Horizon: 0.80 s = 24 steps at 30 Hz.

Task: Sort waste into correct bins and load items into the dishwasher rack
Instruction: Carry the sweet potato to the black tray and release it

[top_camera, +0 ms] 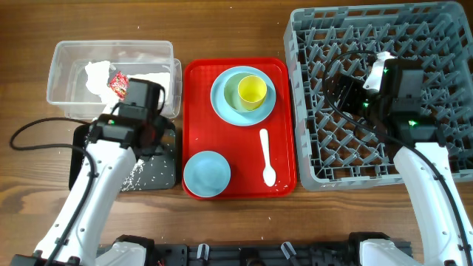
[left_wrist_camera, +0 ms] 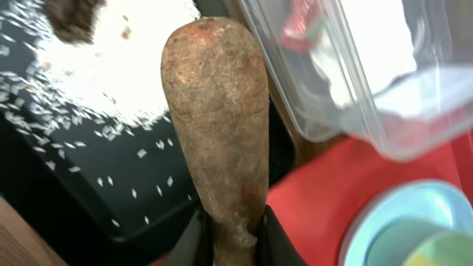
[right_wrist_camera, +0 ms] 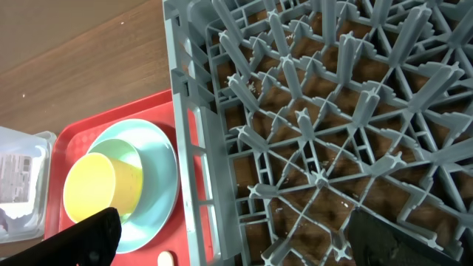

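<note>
Next, my left gripper moves down toward the white rice crumbs in the black tray (left_wrist_camera: 59, 185) to release the brown food stick. Other food scraps lie there.
My left gripper (left_wrist_camera: 235, 235) is shut on the brown food stick (left_wrist_camera: 218, 125) and holds it over the black tray (left_wrist_camera: 59, 185), which has white rice crumbs (left_wrist_camera: 96, 74) on it. In the overhead view this gripper (top_camera: 151, 129) sits under its wrist and the stick is hidden. The clear tub (top_camera: 63, 89) holds the white tissue (top_camera: 96, 74) and red wrapper (top_camera: 117, 83). My right gripper (top_camera: 341, 87) is open and empty over the left part of the grey rack (top_camera: 299, 111). In the right wrist view the gripper (right_wrist_camera: 236, 236) straddles the rack's left wall (right_wrist_camera: 188, 148).
The red serving tray (top_camera: 203, 137) lies between the bins and the rack. On it are a light-blue plate (top_camera: 222, 100) with a bowl (top_camera: 235, 87) and the yellow cup (top_camera: 251, 91), a second bowl (top_camera: 206, 174), and the white spoon (top_camera: 266, 157).
</note>
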### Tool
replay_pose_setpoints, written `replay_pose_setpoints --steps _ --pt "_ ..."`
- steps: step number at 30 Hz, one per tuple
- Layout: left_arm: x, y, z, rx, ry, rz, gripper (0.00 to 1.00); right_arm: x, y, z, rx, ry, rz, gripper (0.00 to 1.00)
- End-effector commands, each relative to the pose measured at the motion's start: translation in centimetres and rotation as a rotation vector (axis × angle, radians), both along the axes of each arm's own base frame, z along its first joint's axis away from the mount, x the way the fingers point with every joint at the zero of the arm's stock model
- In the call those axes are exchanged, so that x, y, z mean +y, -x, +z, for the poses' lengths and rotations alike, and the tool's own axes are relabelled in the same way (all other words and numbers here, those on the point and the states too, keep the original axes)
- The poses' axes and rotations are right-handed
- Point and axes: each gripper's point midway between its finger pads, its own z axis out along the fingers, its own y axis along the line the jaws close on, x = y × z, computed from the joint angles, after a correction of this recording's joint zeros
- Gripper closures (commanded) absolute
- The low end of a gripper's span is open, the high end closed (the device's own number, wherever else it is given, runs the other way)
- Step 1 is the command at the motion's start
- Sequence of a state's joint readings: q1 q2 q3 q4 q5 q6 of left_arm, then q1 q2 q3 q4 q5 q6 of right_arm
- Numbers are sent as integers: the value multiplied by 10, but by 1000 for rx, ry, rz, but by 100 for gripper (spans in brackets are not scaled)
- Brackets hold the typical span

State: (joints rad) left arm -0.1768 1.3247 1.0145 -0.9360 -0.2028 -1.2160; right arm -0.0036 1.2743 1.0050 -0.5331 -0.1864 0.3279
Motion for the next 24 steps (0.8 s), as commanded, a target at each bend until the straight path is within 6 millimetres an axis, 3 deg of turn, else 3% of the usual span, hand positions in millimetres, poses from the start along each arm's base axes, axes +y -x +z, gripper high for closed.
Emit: replay_pose_setpoints --steps 1,11,17,19,21,24 --pt "23 4 -3 1 -63 59 96 0 -3 13 -38 5 9 0" --pt "29 13 -45 10 -64 74 90 0 -2 13 -38 5 9 0" --pt "32 13 -47 13 -83 79 84 0 -2 13 -38 5 9 0" --pt "32 13 -47 15 -83 77 63 0 -2 13 -38 5 9 0" --pt "30 13 -47 20 -89 37 50 0 -3 13 -38 5 9 0" --pt "31 9 -37 -1 -111 -21 48 0 -3 13 -38 5 9 0"
